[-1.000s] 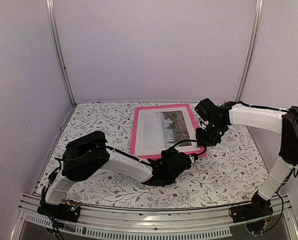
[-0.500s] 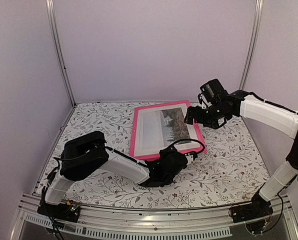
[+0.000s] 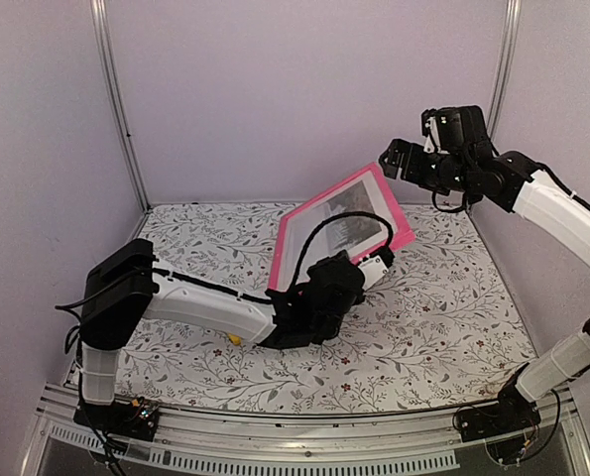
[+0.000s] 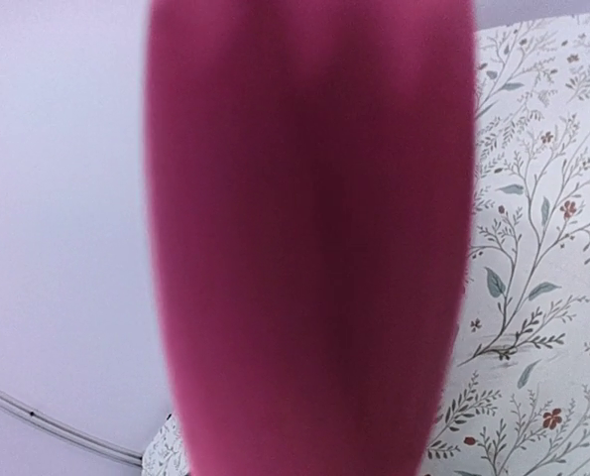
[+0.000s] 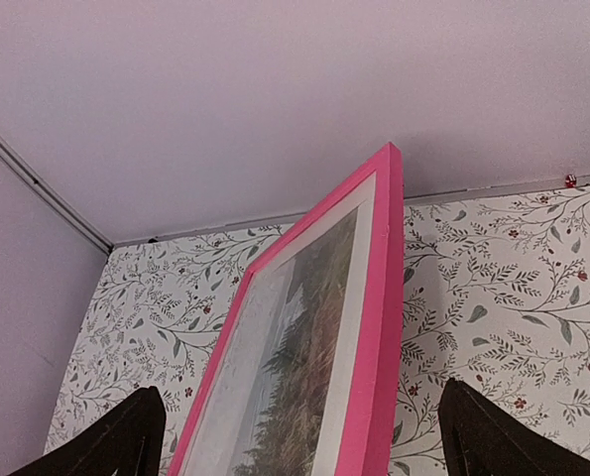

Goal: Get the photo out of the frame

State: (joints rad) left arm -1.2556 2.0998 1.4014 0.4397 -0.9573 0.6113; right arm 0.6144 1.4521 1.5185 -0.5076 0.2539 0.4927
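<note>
I will swing my left gripper down and to the left in the top view, turn the frame over and let go of it on open cloth.
The frame, bright pink, is lifted off the table and tilted steeply, its face turned to the left. The photo, trees inside a white border, sits in it. My left gripper is shut on the frame's lower near edge. In the left wrist view the frame is a pink blur that hides the fingers. My right gripper hangs open in the air just past the frame's top far corner, not touching it. From the right wrist, the frame and photo rise between the spread fingertips of the right gripper.
The table carries a floral cloth. Pale walls close in the back and both sides, with metal posts at the back corners. The left arm lies low across the table's near left part.
The left arm has raised the frame from flat on the table to a steep tilt. The right gripper opened wide, let go of the frame's right edge and rose up beside its top corner.
</note>
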